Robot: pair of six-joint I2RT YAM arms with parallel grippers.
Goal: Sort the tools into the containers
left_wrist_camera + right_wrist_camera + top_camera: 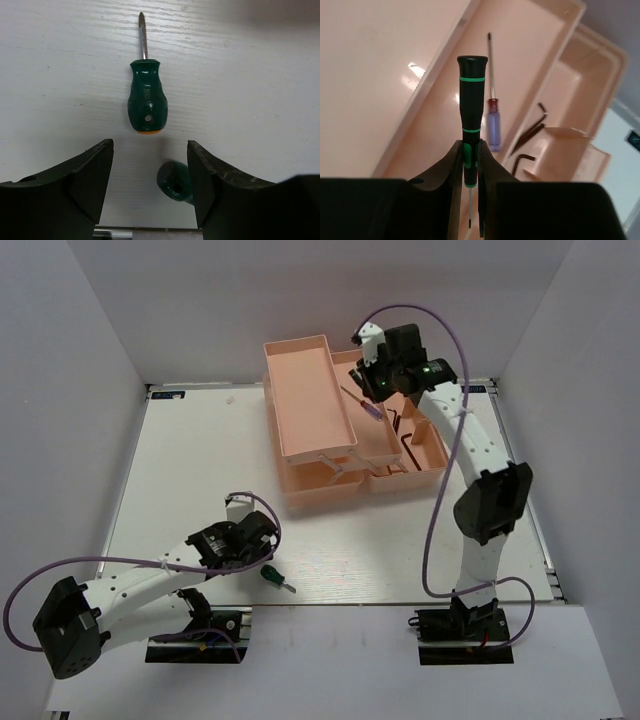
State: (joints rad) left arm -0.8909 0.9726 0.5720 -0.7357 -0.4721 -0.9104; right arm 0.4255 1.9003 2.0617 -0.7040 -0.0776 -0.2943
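Observation:
Next, the left gripper moves outward and down onto the stubby screwdriver's green handle, since the handle lies below my open fingers and just outward of them.
My left gripper point(150, 150) is open, low over the table. One stubby green-handled screwdriver point(146, 95) lies just ahead of it, tip pointing away. A second green handle point(176, 182) sits between the fingers, close to the right finger point(210, 185). In the top view the left gripper point(256, 548) is next to a green screwdriver point(275, 578). My right gripper point(471, 150) is shut on a slim black-and-green precision screwdriver point(472, 95), above the pink toolbox point(305, 390). A blue precision screwdriver point(493, 127) lies in the tray below. Dark hex keys point(532, 127) lie in a neighbouring compartment.
The toolbox's tiers are spread open, with the long top tray point(380, 75) at the left and smaller compartments point(415, 440) at the right. White walls enclose the table at the left, right and back. The arm bases stand at the near edge.

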